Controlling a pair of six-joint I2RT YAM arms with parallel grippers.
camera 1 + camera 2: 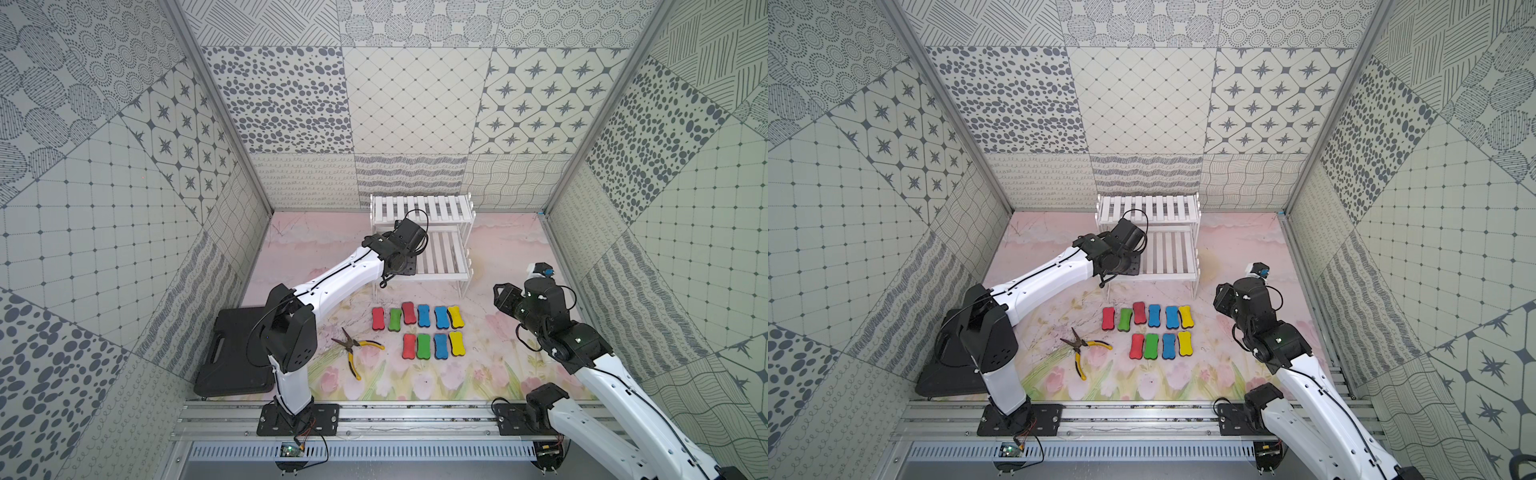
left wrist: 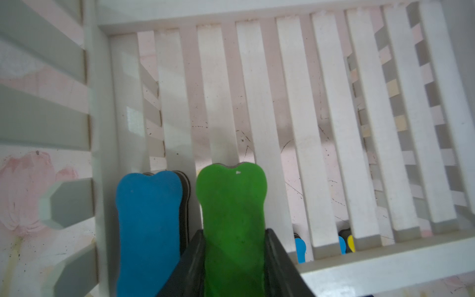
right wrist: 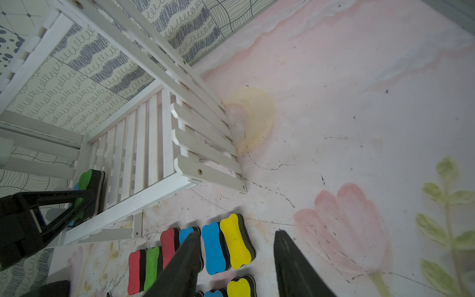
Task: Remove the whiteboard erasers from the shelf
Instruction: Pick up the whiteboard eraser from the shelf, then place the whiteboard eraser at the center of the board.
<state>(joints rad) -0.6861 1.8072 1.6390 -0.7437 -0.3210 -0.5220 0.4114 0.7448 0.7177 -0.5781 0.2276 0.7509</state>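
Next, my left gripper rises, comes back and lowers to release there, because the tabletop is bare between the pliers and the near row's red eraser.
The white two-tier shelf [image 1: 419, 208] stands at the back of the table. On the left end of its lower tier lie a green eraser [image 2: 232, 200] and a blue eraser [image 2: 149, 226], side by side. My left gripper [image 2: 234, 231] is shut on the green eraser, with one jaw pressed against each long side. From the right wrist view, the green eraser [image 3: 86, 180] shows behind a left finger [image 3: 51, 205]. Several erasers [image 1: 415, 316] lie in two rows on the table in front of the shelf. My right gripper [image 3: 237, 232] hangs open and empty to the right of them.
Yellow-handled pliers [image 1: 355, 347] lie left of the eraser rows. A black plastic case [image 1: 232, 357] sits at the left front, behind the left arm's base. Patterned walls close in the table on three sides. The right arm [image 1: 540, 307] stands right of the rows.
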